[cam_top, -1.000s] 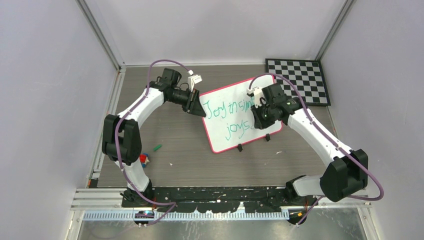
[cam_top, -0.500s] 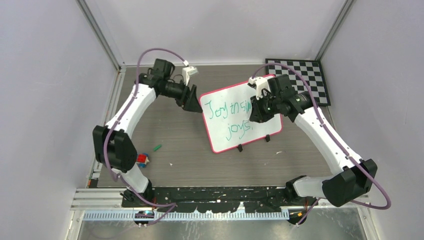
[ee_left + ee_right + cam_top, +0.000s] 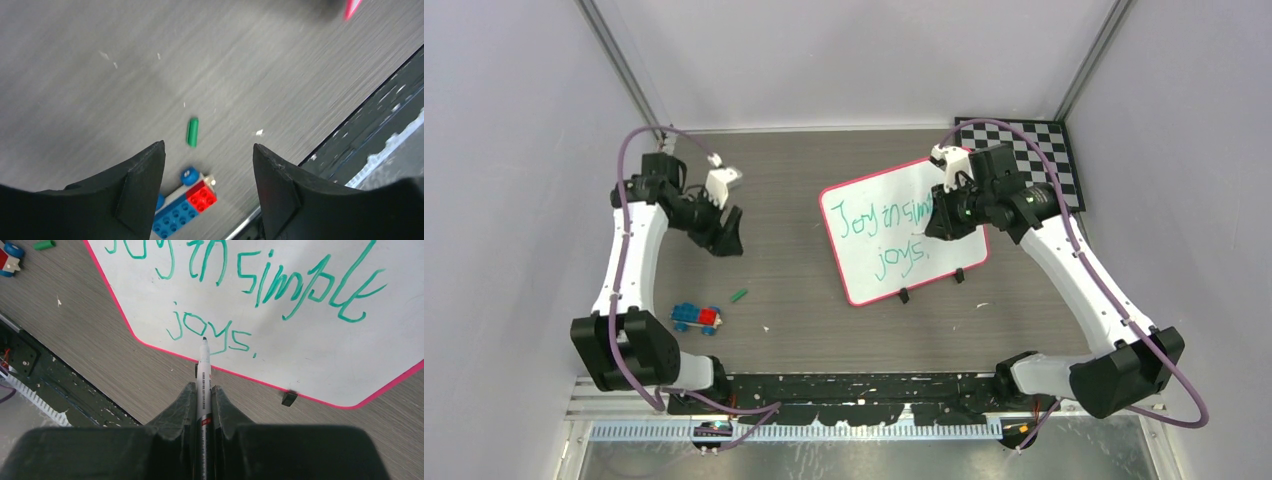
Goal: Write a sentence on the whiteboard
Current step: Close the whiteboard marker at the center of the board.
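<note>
I next need to lower my left gripper back toward the base and close on the green marker cap, as the sentence is written and the marker's tip still bare.
The whiteboard, white with a pink-red rim and two black clips, lies tilted on the table's middle right; it also shows in the right wrist view. The green sentence reads "Joy in simple joys." in two lines, clear in the right wrist view. My right gripper hovers over the board's right part, shut on a white marker whose dark tip points at "joys", held above the board. My left gripper is open and empty at the table's left, away from the board.
A green marker cap lies on the table left of the board, also in the left wrist view. A blue and red toy brick car sits near the front left. A black-and-white checkered board lies at the back right.
My left arm has swung away from the whiteboard's left edge to the far left of the table. My right gripper has lifted and shifted slightly toward the back with the marker.
</note>
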Tool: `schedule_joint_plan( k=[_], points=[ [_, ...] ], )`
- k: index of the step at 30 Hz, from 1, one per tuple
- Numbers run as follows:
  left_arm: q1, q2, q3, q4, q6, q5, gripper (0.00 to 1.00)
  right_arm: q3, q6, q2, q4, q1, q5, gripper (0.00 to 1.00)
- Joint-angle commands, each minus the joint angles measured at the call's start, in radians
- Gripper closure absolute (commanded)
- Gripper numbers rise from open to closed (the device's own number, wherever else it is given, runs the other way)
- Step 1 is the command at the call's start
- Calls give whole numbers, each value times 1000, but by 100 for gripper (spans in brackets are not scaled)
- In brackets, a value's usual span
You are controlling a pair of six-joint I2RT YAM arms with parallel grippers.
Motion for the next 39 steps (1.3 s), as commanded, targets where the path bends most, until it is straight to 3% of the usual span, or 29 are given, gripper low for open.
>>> schedule_joint_plan(
  k=[1, 6, 17, 29, 36, 39],
  points=[
    [16, -75, -181, -9, 167, -173, 34, 46, 37, -11, 33, -9, -38, 100],
    [15, -110, -381, 109, 204, -253, 37, 45, 42, -16, 29, -10, -43, 100],
    [-53, -56, -559, 343, 207, -326, 46, 36, 44, -17, 29, -11, -36, 100],
    [-216, 37, -647, 530, 193, -443, 56, 36, 38, -27, 20, -11, -31, 100],
    [-228, 84, -669, 561, 218, -521, 66, 37, 31, -25, 18, -12, -28, 100],
    [-227, 77, -679, 559, 232, -549, 66, 38, 29, -22, 16, -10, -33, 100]
  ],
)
